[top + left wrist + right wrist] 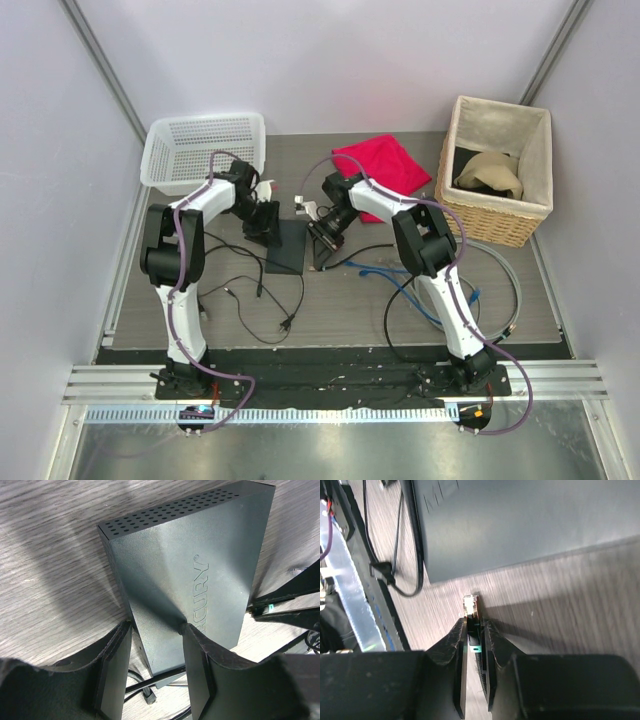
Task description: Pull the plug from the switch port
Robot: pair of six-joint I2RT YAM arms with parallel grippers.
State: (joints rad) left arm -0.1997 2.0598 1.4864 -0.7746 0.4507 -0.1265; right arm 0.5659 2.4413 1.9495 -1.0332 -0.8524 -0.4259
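My right gripper is to move away from the switch next, over the gray cables by the wicker basket.
The switch (285, 250) is a flat matte black box lying on the table between the two arms. My left gripper (264, 224) straddles one corner of the switch (185, 570). One finger (116, 665) rests on its narrow side and the other on its top face, and the left gripper (156, 630) is part open. My right gripper (474, 630) is shut on the plug (471, 604). The plug's clear tip pokes out past the fingertips. It hangs a short way off the switch's (520, 520) edge, clear of any port. My right gripper (323, 240) is just right of the switch.
A white plastic basket (205, 140) stands at the back left, a red cloth (385, 160) at the back middle and a wicker basket (500, 170) at the back right. Loose black cables (250, 300) lie in front of the switch and a blue cable (400, 275) lies to the right of it.
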